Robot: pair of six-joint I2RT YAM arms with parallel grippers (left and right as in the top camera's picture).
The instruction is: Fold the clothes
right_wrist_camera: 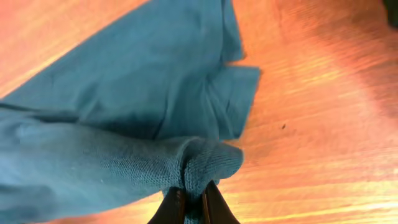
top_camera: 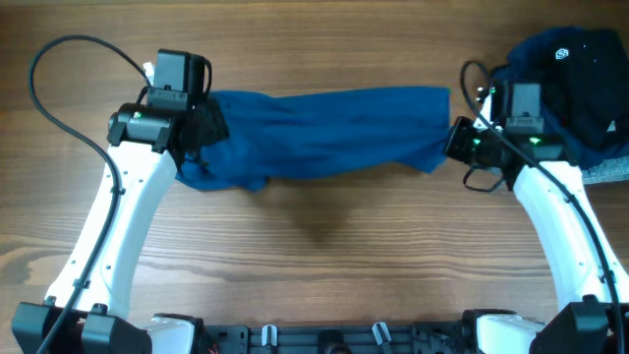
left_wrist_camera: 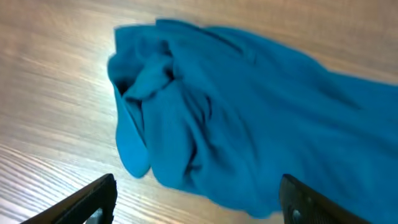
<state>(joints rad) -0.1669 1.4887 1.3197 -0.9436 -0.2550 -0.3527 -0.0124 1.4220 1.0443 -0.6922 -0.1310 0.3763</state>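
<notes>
The left gripper will move down next with open fingers onto the near edge of the shirt's bunched end [top_camera: 218,181] [left_wrist_camera: 188,178], because the right gripper already pinches the opposite end.
The blue shirt [top_camera: 324,133] lies stretched in a long band across the far half of the table. My left gripper [top_camera: 201,133] hovers at its bunched left end, jaws wide open and empty [left_wrist_camera: 199,196]; the crumpled blue shirt [left_wrist_camera: 236,118] fills the left wrist view ahead of the fingers. My right gripper [top_camera: 457,140] is shut on a fold at the right end of the shirt; the fabric [right_wrist_camera: 124,118] is pinched between the fingertips [right_wrist_camera: 193,202], well above the wood.
A pile of dark navy and black garments [top_camera: 580,69] with a white logo lies at the far right, behind my right arm. A grey cloth edge [top_camera: 609,172] peeks out beside it. Bare wooden table [top_camera: 324,256] spreads in front of the shirt.
</notes>
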